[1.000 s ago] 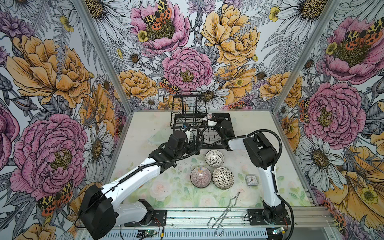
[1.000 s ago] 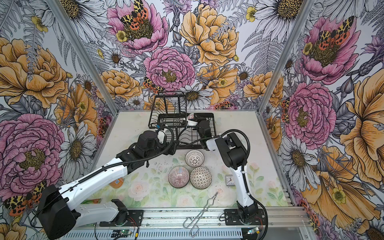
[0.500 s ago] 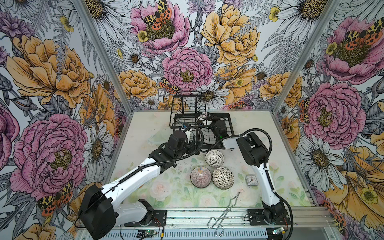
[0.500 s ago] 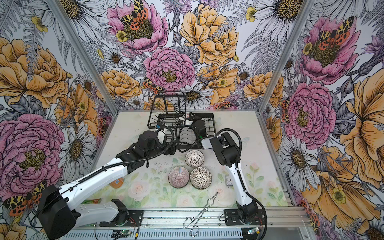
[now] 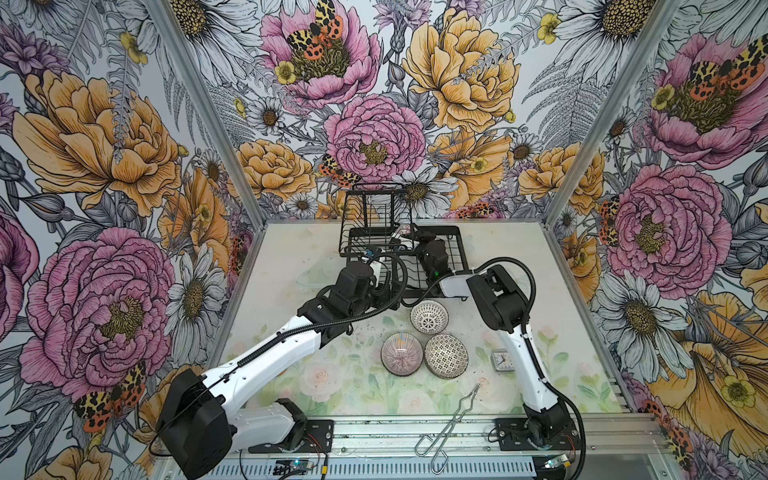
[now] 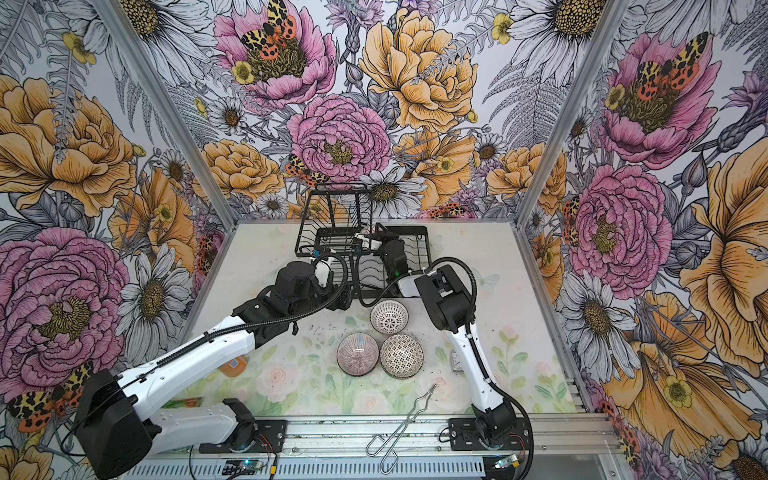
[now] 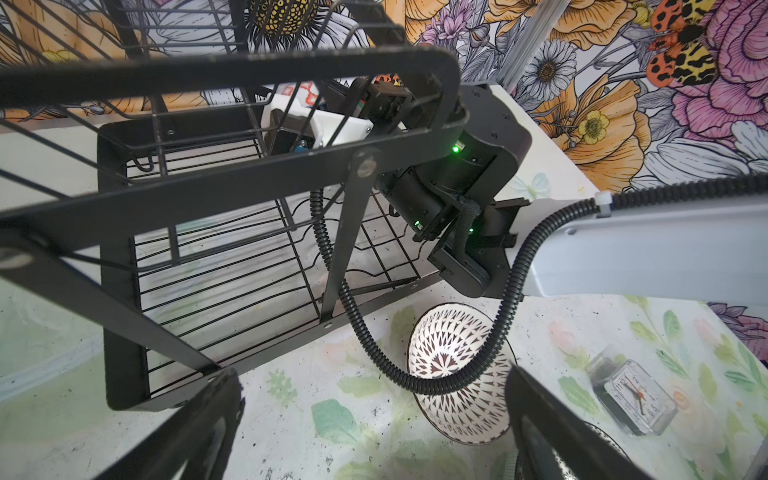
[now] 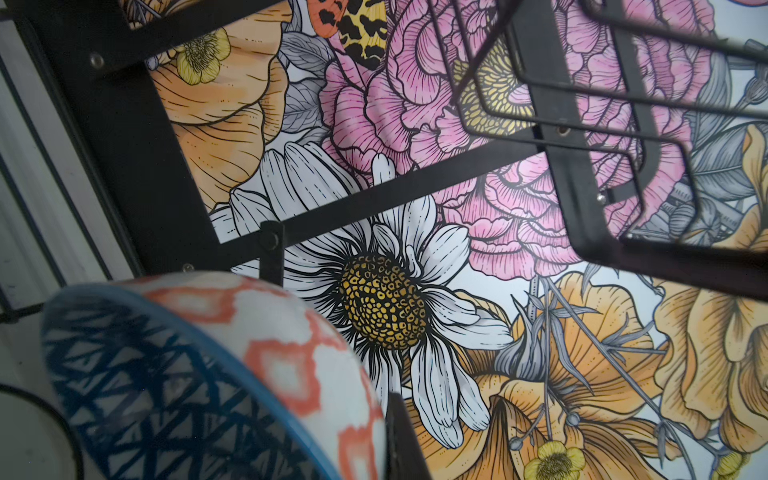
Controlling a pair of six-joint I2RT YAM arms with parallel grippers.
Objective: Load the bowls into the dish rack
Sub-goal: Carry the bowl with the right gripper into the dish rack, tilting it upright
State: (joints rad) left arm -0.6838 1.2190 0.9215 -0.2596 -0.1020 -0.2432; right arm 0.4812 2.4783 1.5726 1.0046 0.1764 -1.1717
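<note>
The bowl is already hanging above empty wires. My right gripper will next lower it onto the rack's wire bottom beside the rack's far bar and let go of the bowl's rim.
The black wire dish rack (image 5: pixel 459 249) stands at the back of the table, and my right gripper (image 5: pixel 411 237) reaches into it under the raised shelf. That gripper is shut on the rim of a bowl (image 8: pixel 208 374) with blue triangles inside and orange diamonds outside; one finger (image 8: pixel 401 440) shows beside it. My left gripper (image 7: pixel 374 436) hangs open and empty over the table at the rack's front edge (image 7: pixel 257 370). Just beyond it sits a black-and-white mosaic bowl (image 7: pixel 461 374). In both top views that bowl (image 5: pixel 429 317), a pink-striped bowl (image 5: pixel 402 354) and a dotted bowl (image 5: pixel 446 356) rest on the table.
A small clock (image 5: pixel 501 362) lies right of the bowls, near the right arm's lower link. Metal tongs (image 5: pixel 453 419) lie at the front edge. An orange item (image 6: pixel 233 365) and a green packet (image 6: pixel 187 402) sit under the left arm. Floral walls close in three sides.
The right arm has swung left, carrying the blue-triangle bowl deeper into the rack under the shelf. The left arm and the three table bowls have not moved.
</note>
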